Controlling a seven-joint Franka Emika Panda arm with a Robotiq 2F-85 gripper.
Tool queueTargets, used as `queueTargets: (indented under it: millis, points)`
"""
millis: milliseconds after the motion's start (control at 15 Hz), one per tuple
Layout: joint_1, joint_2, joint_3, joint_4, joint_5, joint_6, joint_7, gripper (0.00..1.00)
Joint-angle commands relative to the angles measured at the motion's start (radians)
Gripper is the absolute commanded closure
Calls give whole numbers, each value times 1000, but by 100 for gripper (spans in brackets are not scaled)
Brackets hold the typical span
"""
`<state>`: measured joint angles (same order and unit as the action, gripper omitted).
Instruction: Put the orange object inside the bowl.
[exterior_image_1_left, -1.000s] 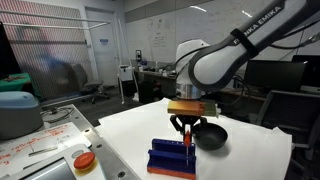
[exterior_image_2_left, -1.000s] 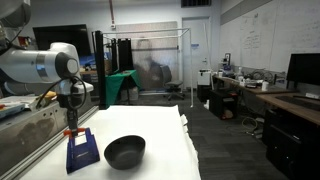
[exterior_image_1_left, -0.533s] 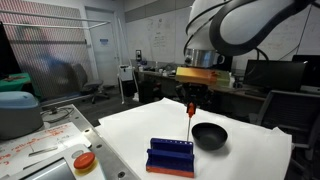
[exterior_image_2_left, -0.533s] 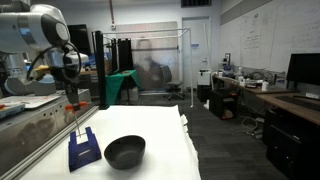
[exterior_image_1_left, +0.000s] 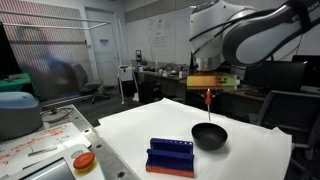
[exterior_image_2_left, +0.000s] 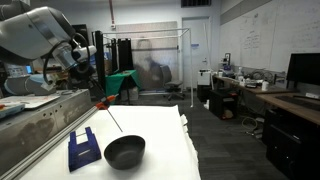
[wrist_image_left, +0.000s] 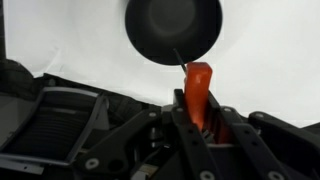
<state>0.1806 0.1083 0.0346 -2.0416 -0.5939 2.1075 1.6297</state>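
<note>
The black bowl's open inside is below my gripper on the tabletop, so I will go down and release the orange object there.
My gripper is shut on the orange object, a narrow orange-red piece with a thin dark stem that hangs down from it. It shows in both exterior views. I hold it in the air above the black bowl, which stands on the white table. In the wrist view the bowl lies just ahead of the orange tip. The bowl also shows in an exterior view, with the stem's end near its rim.
A blue ribbed rack stands on the white table beside the bowl. A white control panel with a round orange-red stop button sits off the table's edge. A teal bin stands farther back.
My gripper has lifted the orange object off the blue rack and carried it up and across to above the bowl. The rack and bowl have not moved.
</note>
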Motion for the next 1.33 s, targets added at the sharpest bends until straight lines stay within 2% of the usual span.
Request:
queueTargets:
  millis: [0, 200, 467, 533, 600, 667, 867, 1067, 1267]
  points:
    - [1, 135, 9, 100, -55, -146, 30, 89]
    - [7, 234, 6, 163, -13, -206, -31, 88]
    - [23, 325, -5, 226, -19, -180, -41, 89]
    - [25, 338, -7, 238, -15, -174, -48, 54]
    - [28, 349, -8, 249, -12, -176, -53, 53]
    - [27, 355, -10, 256, -7, -174, -62, 48]
    - [7, 347, 1, 260, 59, -152, -143, 23]
    - [-25, 315, 21, 246, 200, -103, -312, 2]
    - [-47, 263, 28, 213, 329, -67, -489, 0]
